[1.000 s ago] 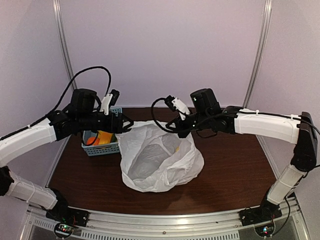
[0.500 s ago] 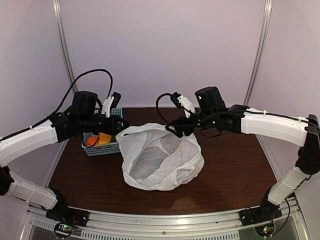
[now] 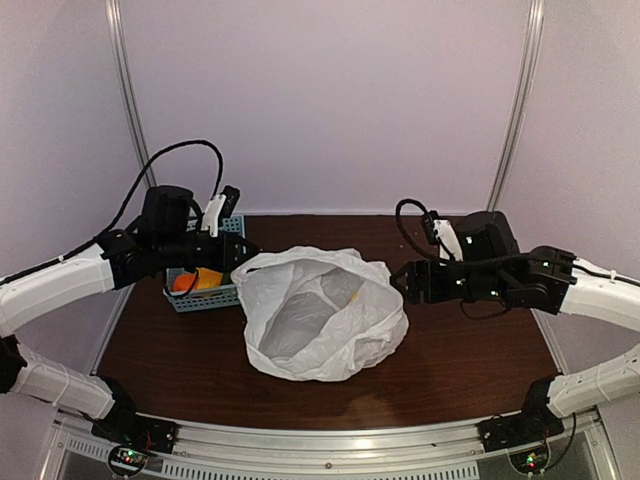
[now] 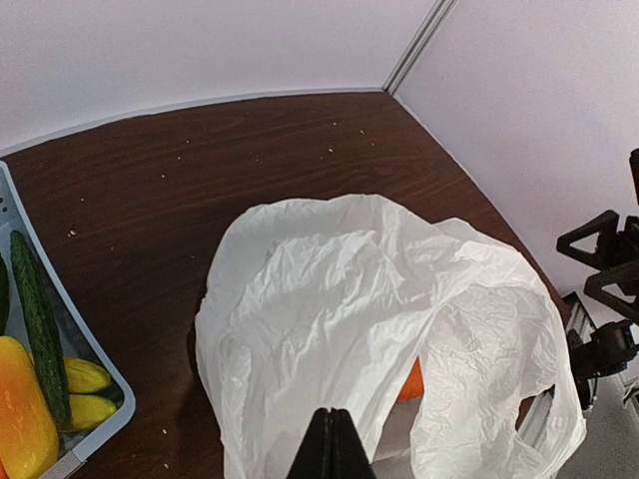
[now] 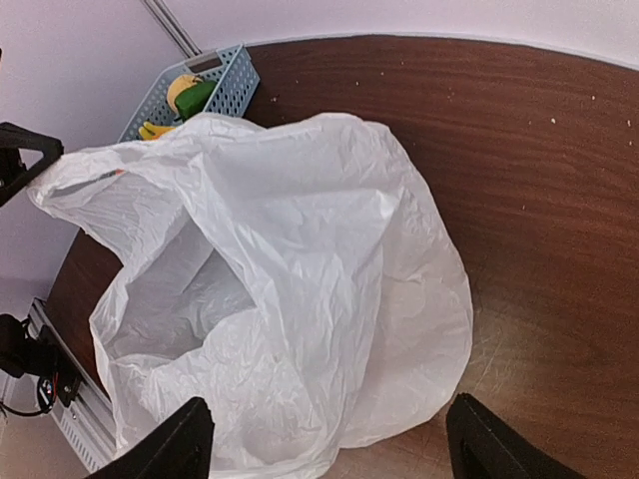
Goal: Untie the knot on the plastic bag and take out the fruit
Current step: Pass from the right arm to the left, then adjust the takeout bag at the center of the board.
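I lower my right gripper and draw it slightly back onto the bag's unheld rim (image 3: 394, 314) (image 5: 325, 414), since only the opposite corner will be held up by my left gripper.
The white plastic bag (image 3: 320, 320) sits mid-table with its mouth gaping wide; no knot shows in any view. My left gripper (image 3: 248, 256) is shut on the bag's left rim and holds that corner up; in the left wrist view its jaws (image 4: 332, 429) are pressed together over the bag (image 4: 329, 299). An orange fruit (image 4: 411, 384) peeks out from inside the bag. My right gripper (image 3: 400, 281) hovers just right of the bag, open and holding nothing. In the right wrist view its gripper (image 5: 329, 401) is spread wide above the bag (image 5: 300, 249).
A blue basket (image 3: 200, 300) stands at the back left beside the bag, under my left arm. It holds a long green cucumber (image 4: 40, 329), yellow bananas (image 4: 85, 379) and an orange-yellow piece (image 4: 25, 419). Bare brown table (image 3: 470, 350) lies to the right and front.
My left gripper closed on the bag's left rim. My right gripper opened, let go of the right rim and drew away right; that side of the bag stayed about as it was.
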Controlling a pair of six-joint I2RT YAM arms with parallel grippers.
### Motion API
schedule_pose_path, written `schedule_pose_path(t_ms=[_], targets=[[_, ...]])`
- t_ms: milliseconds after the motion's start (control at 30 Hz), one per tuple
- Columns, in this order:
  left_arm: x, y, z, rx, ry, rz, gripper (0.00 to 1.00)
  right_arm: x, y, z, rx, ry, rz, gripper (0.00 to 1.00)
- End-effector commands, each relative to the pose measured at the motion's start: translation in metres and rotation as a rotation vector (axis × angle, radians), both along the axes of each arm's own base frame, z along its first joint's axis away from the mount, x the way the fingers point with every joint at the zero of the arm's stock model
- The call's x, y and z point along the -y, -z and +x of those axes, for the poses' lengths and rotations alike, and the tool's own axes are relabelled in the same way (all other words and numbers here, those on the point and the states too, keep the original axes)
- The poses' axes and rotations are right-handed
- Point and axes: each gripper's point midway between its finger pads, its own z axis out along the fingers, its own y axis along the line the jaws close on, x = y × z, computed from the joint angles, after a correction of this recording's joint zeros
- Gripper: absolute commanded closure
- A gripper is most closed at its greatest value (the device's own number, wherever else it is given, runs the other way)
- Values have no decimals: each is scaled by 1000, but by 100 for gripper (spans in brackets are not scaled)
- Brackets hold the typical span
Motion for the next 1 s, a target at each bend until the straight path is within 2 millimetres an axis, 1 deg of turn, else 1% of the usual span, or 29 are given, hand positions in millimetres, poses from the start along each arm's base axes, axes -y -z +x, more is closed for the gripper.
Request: schedule_pose_path(t_ms=[0, 67, 100, 133, 200, 233, 300, 333, 367, 433, 467, 500, 533, 567, 667, 733, 833, 967], targets=[[0, -9, 4, 34, -13, -35, 100, 2, 30, -23, -131, 86, 79, 18], [-1, -10, 4, 37, -15, -34, 100, -10, 40, -31, -156, 58, 99, 19], [-1, -9, 4, 36, -18, -32, 100, -17, 47, -33, -172, 47, 105, 21], [-1, -9, 4, 35, -19, -31, 100, -22, 53, -34, -183, 37, 106, 25], [-3, -10, 4, 39, -23, -30, 100, -32, 60, -33, -197, 19, 102, 37], [-4, -11, 4, 42, -27, -29, 100, -36, 61, -31, -195, 13, 98, 48], [-5, -11, 4, 47, -33, -23, 100, -38, 58, -25, -170, 12, 63, 80], [-6, -13, 4, 54, -34, -21, 100, -35, 55, -21, -147, 25, 32, 92], [-7, -15, 3, 60, -34, -21, 100, -30, 51, -14, -113, 41, -14, 99], [-9, -20, 1, 74, -36, -25, 100, -15, 40, 3, -54, 76, -126, 100], [-9, -23, 0, 83, -27, -31, 100, -3, 33, 15, -29, 104, -183, 100], [-8, -26, -3, 91, -13, -38, 100, 8, 24, 27, -1, 136, -237, 100], [-8, -29, -6, 96, -2, -47, 100, 16, 10, 38, 33, 159, -275, 100], [-6, -32, -9, 98, 13, -58, 100, 22, 0, 49, 62, 174, -300, 100], [1, -37, -20, 95, 38, -92, 100, 31, -32, 80, 140, 199, -331, 100], [9, -40, -29, 92, 55, -122, 100, 30, -46, 96, 167, 201, -339, 100], [21, -46, -43, 91, 72, -181, 100, 24, -46, 115, 176, 194, -379, 100], [35, -47, -62, 78, 85, -261, 100, 21, -38, 126, 186, 204, -403, 100]])
